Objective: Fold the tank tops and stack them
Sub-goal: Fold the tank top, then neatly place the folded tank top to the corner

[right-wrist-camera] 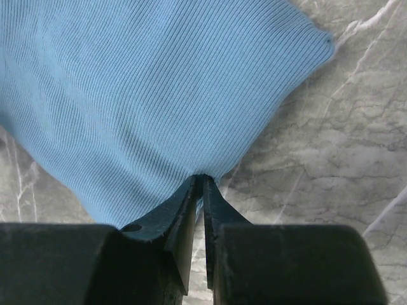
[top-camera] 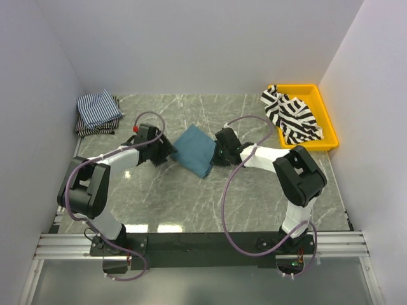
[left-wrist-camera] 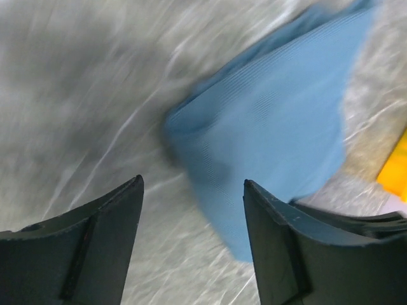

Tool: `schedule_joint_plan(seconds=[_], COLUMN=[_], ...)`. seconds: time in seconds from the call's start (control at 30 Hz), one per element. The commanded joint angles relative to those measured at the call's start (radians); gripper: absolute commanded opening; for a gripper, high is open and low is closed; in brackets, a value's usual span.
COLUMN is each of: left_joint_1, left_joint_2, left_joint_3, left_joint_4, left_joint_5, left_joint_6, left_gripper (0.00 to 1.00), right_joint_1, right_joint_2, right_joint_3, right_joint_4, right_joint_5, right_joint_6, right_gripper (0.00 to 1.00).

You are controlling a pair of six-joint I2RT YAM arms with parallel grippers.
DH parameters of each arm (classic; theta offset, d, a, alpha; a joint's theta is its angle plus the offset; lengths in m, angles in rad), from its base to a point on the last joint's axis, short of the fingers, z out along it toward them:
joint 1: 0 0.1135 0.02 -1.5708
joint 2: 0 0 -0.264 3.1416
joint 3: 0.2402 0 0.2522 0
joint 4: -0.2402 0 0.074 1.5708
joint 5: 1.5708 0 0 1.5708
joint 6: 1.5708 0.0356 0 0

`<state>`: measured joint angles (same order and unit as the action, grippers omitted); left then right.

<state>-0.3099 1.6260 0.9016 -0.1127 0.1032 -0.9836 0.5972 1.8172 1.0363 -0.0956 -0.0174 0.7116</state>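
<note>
My left gripper lowers its open fingers astride the tank top's bunched edge (top-camera: 184,164) (left-wrist-camera: 202,187) next, since that lies below and to its right in the top view.
The folded teal-blue tank top (top-camera: 194,149) lies mid-table between both grippers. My right gripper (top-camera: 219,150) is shut on its right edge; the right wrist view shows the tips (right-wrist-camera: 203,181) pinching the ribbed blue cloth (right-wrist-camera: 140,95). My left gripper (top-camera: 166,151) is open and empty just left of the top; in the left wrist view the blue cloth (left-wrist-camera: 280,127) lies ahead between the spread fingers (left-wrist-camera: 194,190). The black-and-white striped tank top (top-camera: 291,114) lies crumpled in the tray. A folded finely striped blue-white top (top-camera: 98,109) is stacked on a black-and-white striped one at the back left.
A yellow plastic tray (top-camera: 324,108) stands at the back right by the wall. White walls close the table on three sides. Purple cables loop over both arms.
</note>
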Motion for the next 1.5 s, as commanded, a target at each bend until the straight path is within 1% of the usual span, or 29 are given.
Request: schedule_joint_plan(seconds=[0.0, 0.03, 0.1, 0.2, 0.23, 0.33, 0.47, 0.6, 0.73, 0.77, 0.83, 0.93, 1.0, 1.1, 1.13, 1.23, 1.3, 1.33, 1.37, 1.4, 1.43, 1.47], left_joint_1=[-0.018, -0.026, -0.054, -0.081, -0.087, -0.115, -0.144, -0.150, -0.161, -0.164, -0.166, -0.167, -0.167, -0.167, -0.167, -0.164, -0.156, -0.149, -0.130, -0.120, -0.107, -0.085], left_joint_2=[-0.058, -0.061, -0.067, -0.060, -0.052, -0.017, 0.006, 0.051, 0.090, 0.100, 0.121, 0.149, 0.161, 0.187, 0.195, 0.222, 0.247, 0.256, 0.277, 0.290, 0.302, 0.322], left_joint_3=[-0.084, -0.098, -0.131, -0.167, -0.173, -0.164, -0.158, -0.121, -0.093, -0.087, -0.058, -0.040, -0.032, 0.000, 0.014, 0.081, 0.141, 0.163, 0.186, 0.233, 0.258, 0.302], left_joint_4=[0.099, 0.105, 0.168, 0.232, 0.272, 0.283, 0.249, 0.179, 0.120, 0.116, 0.078, 0.073, 0.079, 0.067, 0.056, 0.010, -0.034, -0.047, -0.068, -0.094, -0.120, -0.131], left_joint_5=[0.050, 0.052, 0.047, 0.052, 0.058, 0.053, -0.031, -0.071, -0.100, -0.132, -0.143, -0.151, -0.154, -0.157, -0.161, -0.204, -0.244, -0.253, -0.264, -0.270, -0.290, -0.306], left_joint_6=[-0.101, -0.118, -0.159, -0.205, -0.216, -0.237, -0.273, -0.291, -0.325, -0.328, -0.331, -0.337, -0.342, -0.331, -0.323, -0.274, -0.225, -0.202, -0.155, -0.126, -0.101, -0.043], left_gripper=[0.71, 0.72, 0.73, 0.74, 0.73, 0.74, 0.73, 0.72, 0.71, 0.71, 0.69, 0.66, 0.63, 0.51, 0.46, 0.37, 0.32, 0.26, 0.24, 0.19, 0.11, 0.08], right_joint_1=[-0.004, 0.001, 0.004, 0.006, 0.006, 0.006, 0.006, 0.015, 0.064, 0.072, 0.081, 0.084, 0.082, 0.082, 0.082, 0.084, 0.082, 0.084, 0.082, 0.084, 0.082, 0.084], right_joint_2=[-0.036, -0.041, -0.052, -0.079, -0.100, -0.142, -0.199, -0.233, -0.184, -0.170, -0.136, -0.118, -0.118, -0.128, -0.133, -0.148, -0.165, -0.171, -0.179, -0.194, -0.203, -0.211], right_joint_3=[-0.021, -0.024, -0.031, -0.056, -0.061, -0.074, -0.082, -0.078, -0.022, 0.002, 0.017, 0.027, 0.028, 0.028, 0.028, 0.022, 0.013, 0.010, 0.004, 0.001, -0.002, -0.007], right_joint_4=[0.017, 0.017, 0.017, 0.019, 0.023, 0.016, 0.002, 0.016, -0.009, -0.010, -0.013, -0.009, -0.015, -0.018, -0.021, -0.024, -0.024, -0.026, -0.027, -0.029, -0.033, -0.036], right_joint_5=[-0.027, -0.027, -0.024, -0.016, -0.015, -0.010, 0.002, -0.010, -0.004, -0.004, -0.007, -0.013, -0.012, -0.007, -0.006, -0.006, -0.009, -0.007, -0.009, -0.009, -0.010, -0.010], right_joint_6=[-0.015, -0.015, -0.015, -0.015, -0.015, -0.015, -0.017, -0.017, -0.021, -0.020, -0.020, -0.014, -0.015, -0.017, -0.018, -0.018, -0.017, -0.017, -0.018, -0.020, -0.020, -0.024], right_gripper=[0.17, 0.18, 0.22, 0.30, 0.34, 0.37, 0.40, 0.42, 0.43, 0.43, 0.43, 0.43, 0.43, 0.43, 0.43, 0.43, 0.43, 0.42, 0.42, 0.42, 0.42, 0.42])
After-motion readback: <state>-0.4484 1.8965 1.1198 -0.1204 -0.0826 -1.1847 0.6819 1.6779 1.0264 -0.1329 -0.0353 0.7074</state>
